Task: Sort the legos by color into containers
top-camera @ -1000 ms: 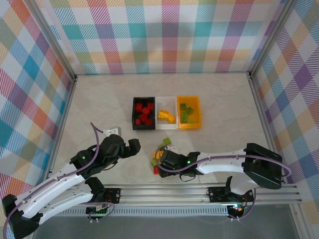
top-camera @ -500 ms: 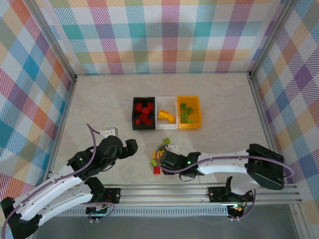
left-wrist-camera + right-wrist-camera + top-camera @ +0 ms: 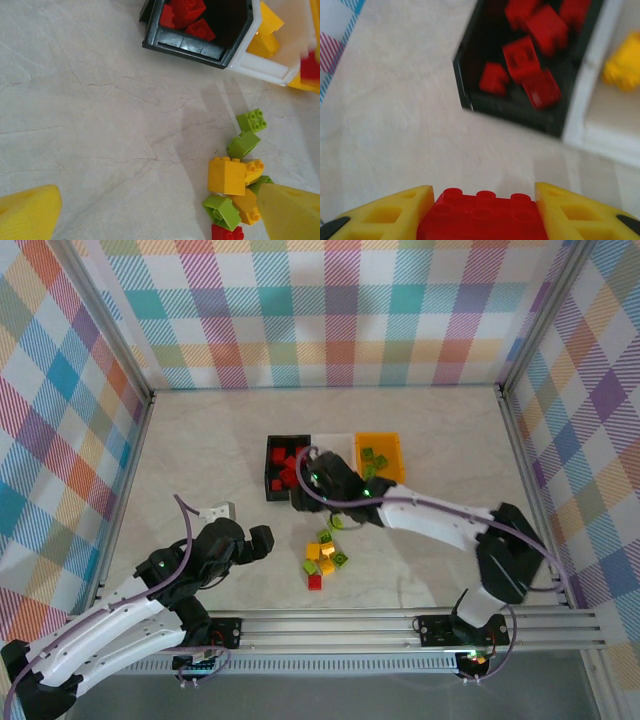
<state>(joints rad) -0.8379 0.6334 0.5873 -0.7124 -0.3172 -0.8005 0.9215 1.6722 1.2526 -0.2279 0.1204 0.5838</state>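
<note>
My right gripper moves outward over the open black container next and releases the red lego brick (image 3: 482, 220), because only red legos lie in that container.
My right gripper (image 3: 482, 212) is shut on a red lego brick (image 3: 482, 220), studs up, held above the table just short of the black container (image 3: 470, 97). That bin holds several red legos (image 3: 522, 57). Beside it the white container (image 3: 592, 135) holds a yellow brick (image 3: 622, 65). From above, the right gripper (image 3: 312, 475) hovers at the black container's (image 3: 269, 468) near right corner, with the orange container (image 3: 397, 455) of green bricks further right. Loose legos (image 3: 325, 556) lie in a small pile. My left gripper (image 3: 160, 220) is open over bare table left of that pile (image 3: 227, 175).
The right arm (image 3: 440, 520) stretches diagonally from its base across the table, over the white bin (image 3: 335, 437). Plaid walls close in the back and both sides. A metal rail (image 3: 400, 620) runs along the near edge.
The right gripper closed on a red brick at the loose pile, then lifted and swung away to the black bin. The left arm drew back slightly toward its base.
</note>
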